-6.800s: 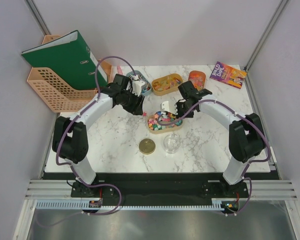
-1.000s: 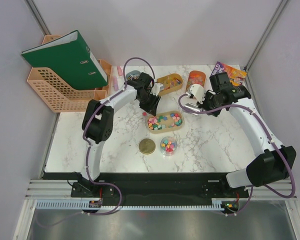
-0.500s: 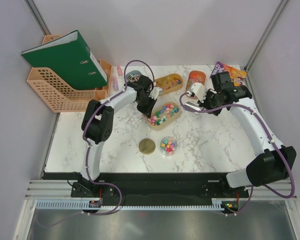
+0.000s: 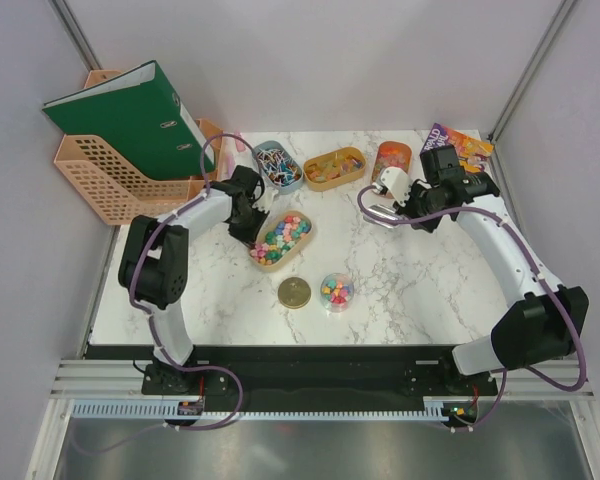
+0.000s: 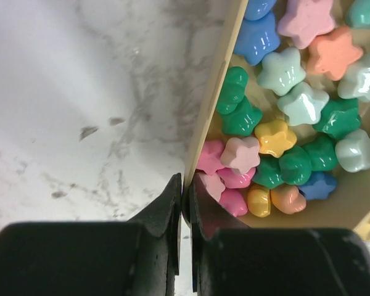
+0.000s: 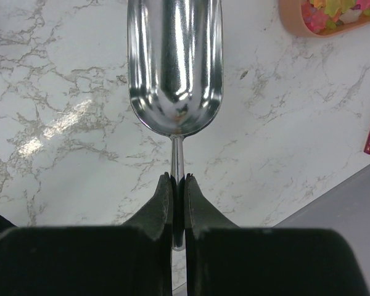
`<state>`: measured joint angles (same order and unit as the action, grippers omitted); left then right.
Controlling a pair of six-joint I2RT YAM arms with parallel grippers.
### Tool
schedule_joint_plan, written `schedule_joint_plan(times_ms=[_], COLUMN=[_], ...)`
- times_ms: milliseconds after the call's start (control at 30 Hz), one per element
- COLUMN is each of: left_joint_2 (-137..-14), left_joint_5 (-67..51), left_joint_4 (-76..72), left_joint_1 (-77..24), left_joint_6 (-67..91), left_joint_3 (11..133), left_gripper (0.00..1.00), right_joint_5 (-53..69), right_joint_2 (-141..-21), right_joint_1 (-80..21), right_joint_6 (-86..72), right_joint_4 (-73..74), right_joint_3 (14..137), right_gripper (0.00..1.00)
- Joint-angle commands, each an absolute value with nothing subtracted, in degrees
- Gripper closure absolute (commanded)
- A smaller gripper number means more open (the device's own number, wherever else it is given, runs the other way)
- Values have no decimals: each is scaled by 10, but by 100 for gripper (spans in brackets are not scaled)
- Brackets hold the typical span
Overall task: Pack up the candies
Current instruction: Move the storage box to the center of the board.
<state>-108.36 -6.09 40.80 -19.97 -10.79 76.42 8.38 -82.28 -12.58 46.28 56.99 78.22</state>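
The robot will move its left gripper to the left in the top view and take the tray toward the peach rack, since bare table (image 4: 218, 254) (image 5: 80, 154) is open there for the tray.
Mixed-colour star-shaped candies (image 4: 282, 235) fill an oval tan tray (image 4: 261, 259) left of the table's middle. My left gripper (image 4: 254, 230) is shut on the tray's left rim. In the left wrist view the jaws (image 5: 185, 192) pinch the thin rim (image 5: 217, 92), with the candies (image 5: 283, 123) just to its right. A small clear jar (image 4: 336, 291) holds more candies. My right gripper (image 4: 401, 209) is shut on the handle of a silver scoop (image 4: 379, 213) above the table at the right. In the right wrist view (image 6: 177, 185) the scoop bowl (image 6: 176, 61) is empty.
A round gold lid (image 4: 295, 292) lies left of the jar. At the back stand a blue tray of clips (image 4: 278, 165), a tan tray (image 4: 334, 168) and an orange tray (image 4: 392, 158). A book (image 4: 455, 148) lies back right. A green binder (image 4: 130, 115) in a peach rack (image 4: 105, 185) stands at the left.
My left gripper has dragged the candy tray from the table's middle to the left and turned it. The right arm and scoop have moved up and to the right. The jar now holds candies.
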Motion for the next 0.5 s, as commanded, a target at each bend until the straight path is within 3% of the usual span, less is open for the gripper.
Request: schedule_joint_plan(times_ms=[0, 300, 333, 367, 467], left_joint_2=[-1056, -1013, -1012, -1007, -991], left_joint_5=[25, 137, 138, 138, 130], left_joint_4=[381, 338, 337, 337, 338], left_joint_1=[-178, -127, -122, -116, -117], left_joint_6=[-122, -97, -99, -117, -146], left_joint_3=[720, 661, 658, 657, 651], left_gripper=[98, 96, 92, 79, 62], right_joint_5=[105, 118, 118, 119, 119], right_joint_2=[-831, -847, -849, -849, -846], right_joint_1=[-124, -124, -124, -124, -124], right_joint_6=[454, 457, 457, 457, 458], right_joint_4=[547, 541, 541, 541, 541], right_joint_3=[785, 798, 799, 799, 798], right_gripper=[100, 100, 100, 100, 100])
